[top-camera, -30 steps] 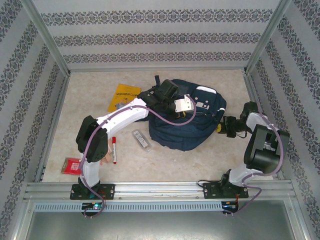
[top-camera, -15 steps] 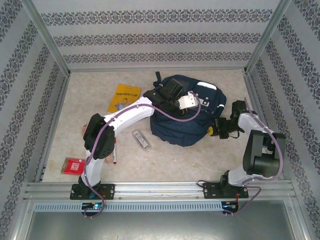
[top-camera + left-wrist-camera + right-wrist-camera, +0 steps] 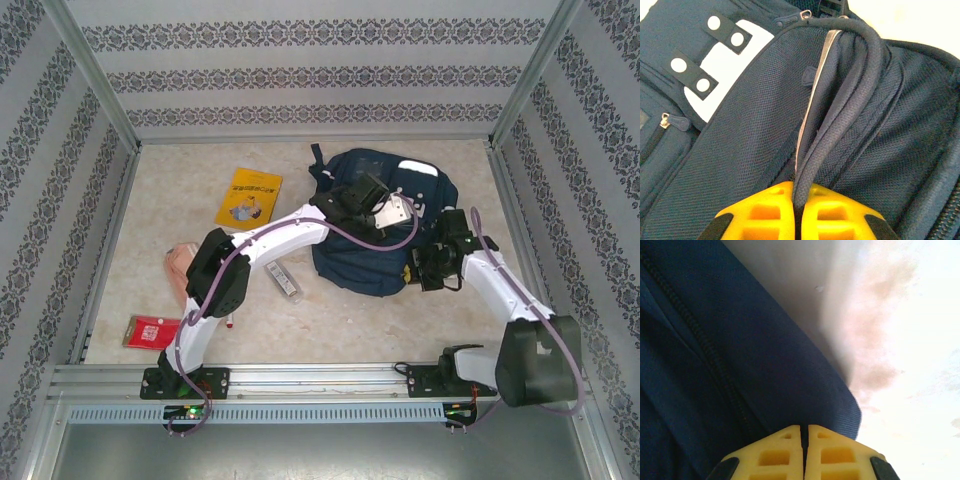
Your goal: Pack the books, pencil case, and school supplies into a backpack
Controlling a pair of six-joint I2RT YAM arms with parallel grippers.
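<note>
My right gripper is holding the near side of the backpack [image 3: 740, 150], so my left gripper should next lower slightly and let go of the dark padded edge [image 3: 812, 167] over the backpack.
The navy backpack [image 3: 385, 235] lies at mid table, white patches up. My left gripper [image 3: 365, 200] is above its top and shut on a dark padded cord-like edge [image 3: 840, 110] of the backpack [image 3: 740, 150], which runs between the yellow fingertips [image 3: 770, 210]. At the bag's near right side my right gripper [image 3: 420, 270] is shut, with navy fabric [image 3: 715, 340] running in at its tips [image 3: 804, 429]. The yellow book [image 3: 250, 197] lies left of the bag. The clear box [image 3: 283, 280] sits near the left forearm. A peach pencil case [image 3: 180, 265] and a red packet [image 3: 150, 330] lie at the left.
Patterned walls and metal rails [image 3: 110, 240] close in the table on three sides. The left arm's elbow [image 3: 215, 275] hangs over the spot between the pencil case and the clear box. Bare tabletop [image 3: 330, 330] lies in front of the bag.
Both arms have swung inward: the left elbow went right, uncovering the pencil case and covering the marker. The right gripper slid left along the bag's near side. The backpack has bunched slightly.
</note>
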